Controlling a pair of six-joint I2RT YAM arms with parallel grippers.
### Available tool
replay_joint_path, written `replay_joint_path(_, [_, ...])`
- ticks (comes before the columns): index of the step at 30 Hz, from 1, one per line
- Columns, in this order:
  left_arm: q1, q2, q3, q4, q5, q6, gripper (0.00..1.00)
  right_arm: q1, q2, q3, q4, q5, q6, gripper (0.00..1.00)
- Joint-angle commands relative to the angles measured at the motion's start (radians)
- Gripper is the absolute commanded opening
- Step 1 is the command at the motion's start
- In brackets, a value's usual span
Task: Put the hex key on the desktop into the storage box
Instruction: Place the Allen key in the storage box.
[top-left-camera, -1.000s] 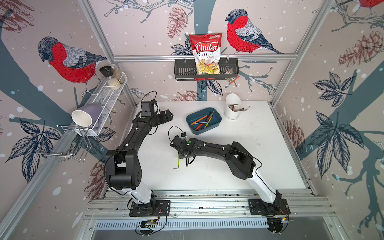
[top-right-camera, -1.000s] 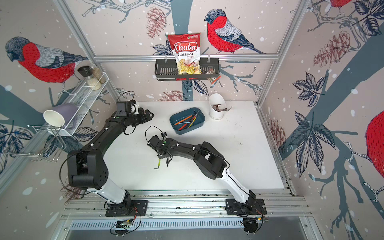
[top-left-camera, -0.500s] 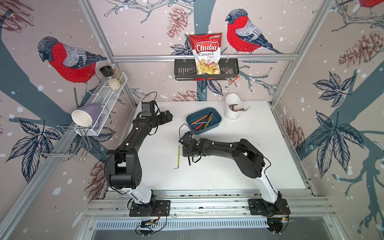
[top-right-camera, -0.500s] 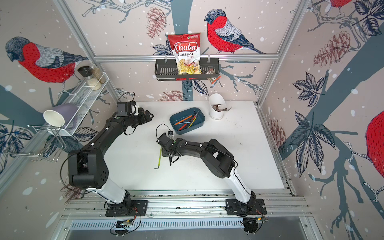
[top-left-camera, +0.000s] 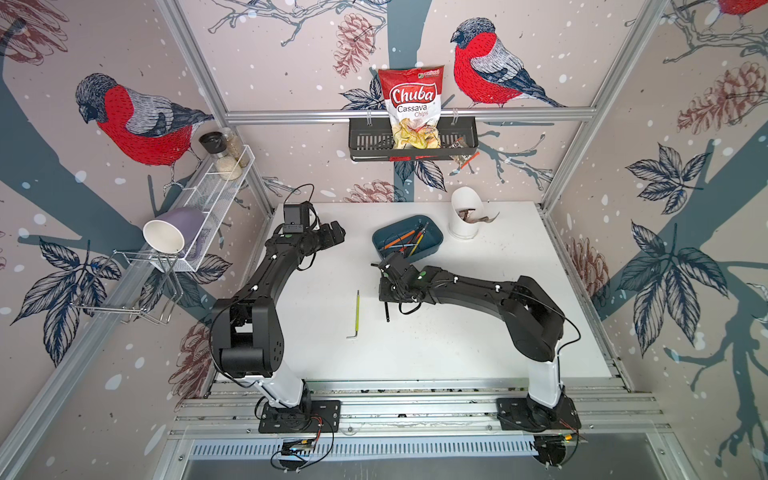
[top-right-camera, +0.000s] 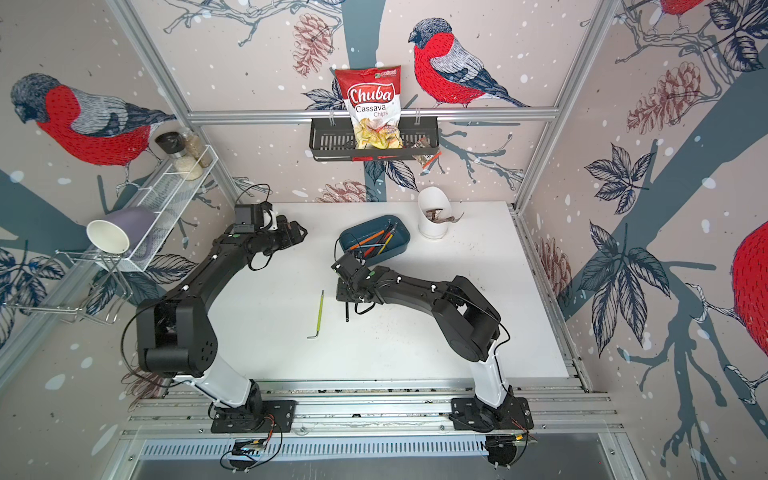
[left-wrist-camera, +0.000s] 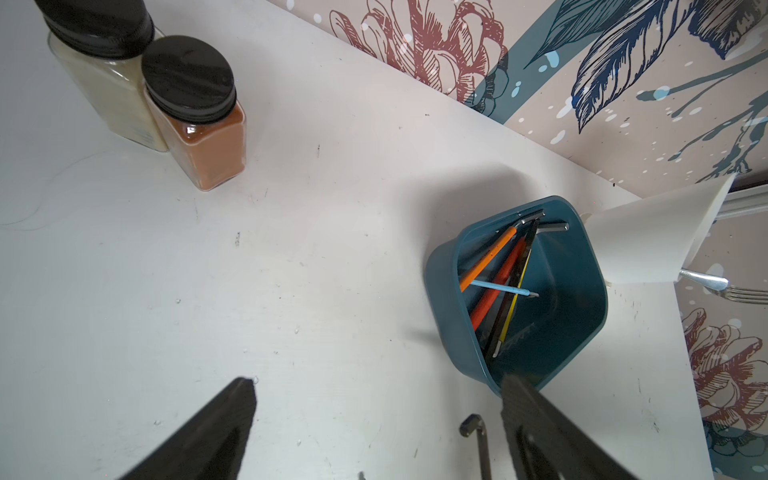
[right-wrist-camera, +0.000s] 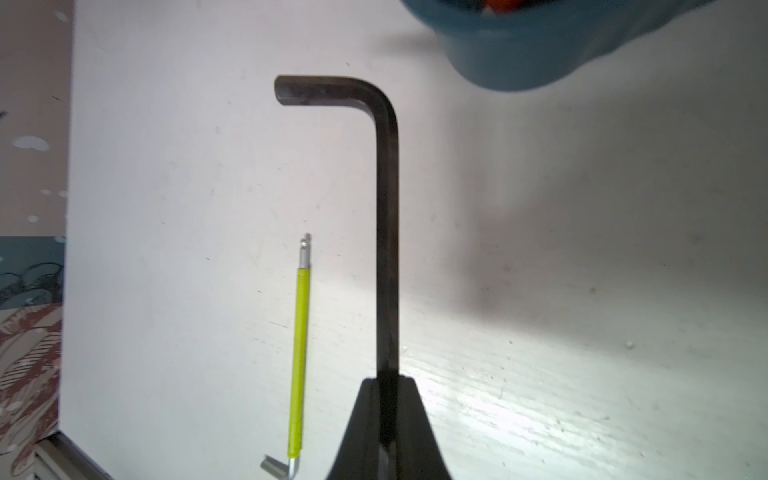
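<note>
I need to lift my right gripper clear of the storage box's rim, move it outward over the storage box (top-left-camera: 432, 239) (right-wrist-camera: 524, 36), which sits outward of it, and lower to release the dark key's long arm.
My right gripper (right-wrist-camera: 388, 380) is shut on the long arm of a dark L-shaped hex key (right-wrist-camera: 387, 208), held just above the white desktop (top-left-camera: 478, 332). In both top views the key (top-left-camera: 386, 311) (top-right-camera: 347, 312) pokes out below the right gripper (top-left-camera: 384, 297). A yellow-green hex key (top-left-camera: 356, 309) (right-wrist-camera: 300, 353) lies flat on the desktop left of it. The teal storage box (top-left-camera: 432, 239) (left-wrist-camera: 444, 299) sits just behind the right wrist and holds several coloured hex keys. My left gripper (left-wrist-camera: 374, 386) hovers open and empty at the back left (top-left-camera: 334, 232).
A white cup (top-left-camera: 465, 216) stands right of the box. Two black-lidded jars (left-wrist-camera: 199, 112) show in the left wrist view. A black wall basket (top-left-camera: 365, 141) with a chips bag hangs at the back. A wire shelf (top-left-camera: 216, 195) with a mug lines the left wall.
My right gripper has moved right, away from the yellow-green key, with the dark hex key in it. The yellow-green key and the left arm stay where they were.
</note>
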Motion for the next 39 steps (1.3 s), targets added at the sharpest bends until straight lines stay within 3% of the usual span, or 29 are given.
replay_joint_path(1, [0.003, 0.001, 0.001, -0.002, -0.011, 0.009, 0.96, -0.021, -0.056, -0.007, 0.109, 0.017, 0.036, 0.0])
replay_joint_path(7, [0.003, 0.005, -0.002, 0.005, -0.002, 0.003, 0.96, -0.148, -0.119, -0.055, 0.314, -0.049, 0.159, 0.0])
replay_joint_path(14, [0.002, 0.017, -0.004, 0.015, 0.022, -0.004, 0.96, -0.309, 0.022, -0.021, 0.577, -0.114, 0.36, 0.0])
replay_joint_path(22, [0.002, 0.009, -0.017, 0.032, 0.05, -0.024, 0.96, -0.363, 0.278, 0.267, 0.499, -0.112, 0.409, 0.0])
replay_joint_path(33, [0.003, 0.004, -0.015, 0.035, 0.081, -0.027, 0.96, -0.338, 0.306, 0.25, 0.473, -0.041, 0.439, 0.01])
replay_joint_path(36, [0.002, 0.0, -0.016, 0.032, 0.082, -0.027, 0.96, -0.34, 0.296, 0.211, 0.492, -0.048, 0.453, 0.19])
replay_joint_path(39, [0.002, -0.008, -0.016, 0.034, 0.08, -0.027, 0.96, -0.338, 0.279, 0.162, 0.52, -0.041, 0.471, 0.31])
